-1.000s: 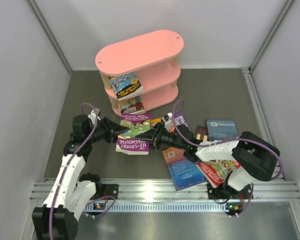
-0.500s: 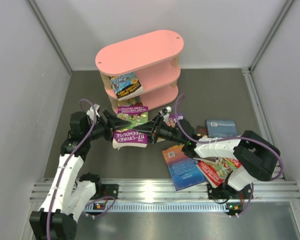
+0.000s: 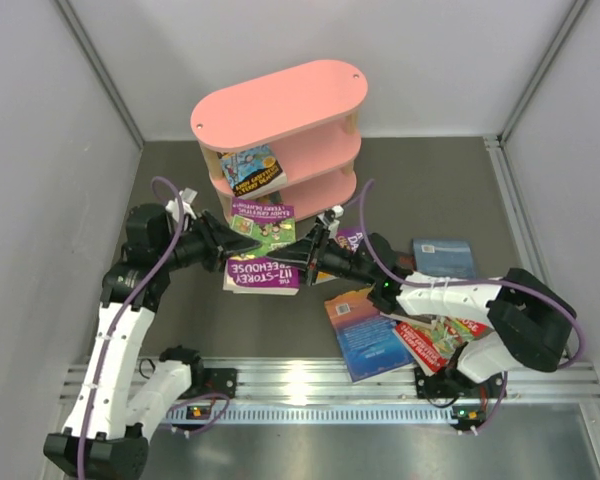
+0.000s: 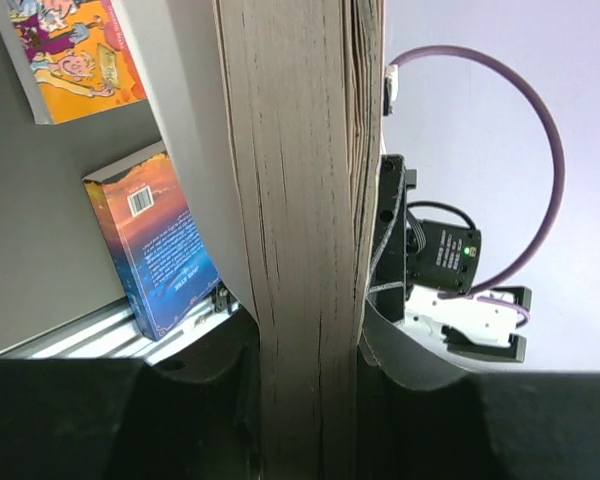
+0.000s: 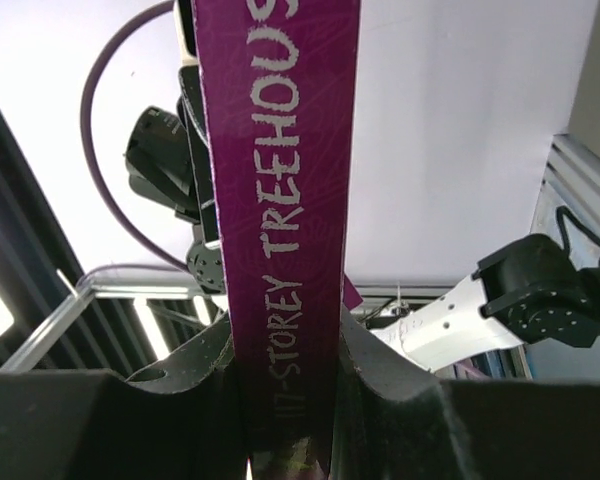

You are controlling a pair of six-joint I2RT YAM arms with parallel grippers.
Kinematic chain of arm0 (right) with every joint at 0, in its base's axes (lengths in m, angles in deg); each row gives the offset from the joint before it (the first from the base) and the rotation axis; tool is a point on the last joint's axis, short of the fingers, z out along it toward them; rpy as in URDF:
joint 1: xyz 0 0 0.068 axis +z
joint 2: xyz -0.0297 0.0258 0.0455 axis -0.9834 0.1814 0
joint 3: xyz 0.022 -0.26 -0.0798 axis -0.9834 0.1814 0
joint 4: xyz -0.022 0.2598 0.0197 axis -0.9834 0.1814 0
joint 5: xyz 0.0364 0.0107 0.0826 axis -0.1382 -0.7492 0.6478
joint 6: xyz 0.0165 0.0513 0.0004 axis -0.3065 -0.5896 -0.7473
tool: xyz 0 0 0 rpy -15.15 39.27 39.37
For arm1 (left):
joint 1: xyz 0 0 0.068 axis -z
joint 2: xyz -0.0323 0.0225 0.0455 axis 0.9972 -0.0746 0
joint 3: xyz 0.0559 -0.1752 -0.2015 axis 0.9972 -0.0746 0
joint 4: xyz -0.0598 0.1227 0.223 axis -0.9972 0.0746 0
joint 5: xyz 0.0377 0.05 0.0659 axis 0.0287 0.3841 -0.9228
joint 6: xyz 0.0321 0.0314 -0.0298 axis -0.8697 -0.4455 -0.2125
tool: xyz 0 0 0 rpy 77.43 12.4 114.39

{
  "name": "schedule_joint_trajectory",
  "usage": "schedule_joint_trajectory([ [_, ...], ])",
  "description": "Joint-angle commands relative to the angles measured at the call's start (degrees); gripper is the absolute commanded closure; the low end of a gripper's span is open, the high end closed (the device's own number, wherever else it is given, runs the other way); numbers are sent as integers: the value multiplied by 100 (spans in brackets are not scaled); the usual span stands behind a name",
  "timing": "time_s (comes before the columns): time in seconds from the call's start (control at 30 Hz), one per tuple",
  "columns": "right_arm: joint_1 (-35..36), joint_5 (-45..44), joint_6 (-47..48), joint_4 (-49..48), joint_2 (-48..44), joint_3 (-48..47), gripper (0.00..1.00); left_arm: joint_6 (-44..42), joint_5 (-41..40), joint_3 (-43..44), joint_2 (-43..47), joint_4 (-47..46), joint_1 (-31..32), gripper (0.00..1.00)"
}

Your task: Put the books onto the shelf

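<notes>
The purple book [image 3: 265, 262] goes up and outward in my left gripper next, then is released on the shelf's empty pink top [image 3: 240, 110], which lies outward of that gripper.
A thick purple book [image 3: 265, 262] with "Treehouse" on its cover hangs above the floor just in front of the pink shelf [image 3: 280, 105]. My left gripper [image 3: 236, 246] is shut on its left edge. In the left wrist view the page edges [image 4: 305, 200] run up between the left gripper's [image 4: 308, 405] jaws. My right gripper [image 3: 306, 262] is shut on its right edge. In the right wrist view the purple spine [image 5: 285, 200] is clamped in the right gripper [image 5: 288, 405]. Another book [image 3: 252, 168] leans on the shelf's middle tier.
Loose books lie on the dark floor to the right: a blue one [image 3: 365, 335], a red one [image 3: 435, 342], a grey-blue one [image 3: 443, 258] and a purple one [image 3: 356, 240] behind the right arm. White walls close in the sides. An aluminium rail [image 3: 320, 385] runs along the near edge.
Both arms have carried the purple book up and back toward the shelf's lower tiers. The left arm has risen and stretched out.
</notes>
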Motion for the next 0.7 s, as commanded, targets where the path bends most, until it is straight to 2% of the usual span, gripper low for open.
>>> schedule_joint_trajectory([
  [0.0,-504,-170,142,-448,-618,-344,93,-856,-775,900,3,589,-187,100],
  [0.03,-565,-126,195,-333,-679,-415,84,-970,-784,1095,-93,589,-187,100],
  [0.07,-583,-30,317,-210,-723,-485,57,-1023,-802,1297,-172,589,-178,100],
  [0.1,-618,24,380,-96,-767,-634,43,-1067,-828,1708,-251,589,-187,100],
  [0.13,-679,129,432,184,-864,-696,24,-1111,-933,1921,-452,589,-187,100],
  [0.2,-758,226,608,458,-961,-863,13,-1112,-1065,2543,-673,562,-187,100],
  [0.33,-1048,419,732,932,-1365,-846,5,-936,-1188,3530,-1402,220,-187,100],
  [0.67,-1629,499,908,1855,-2859,111,2,-216,-1339,5472,-3300,-1194,-336,100],
])
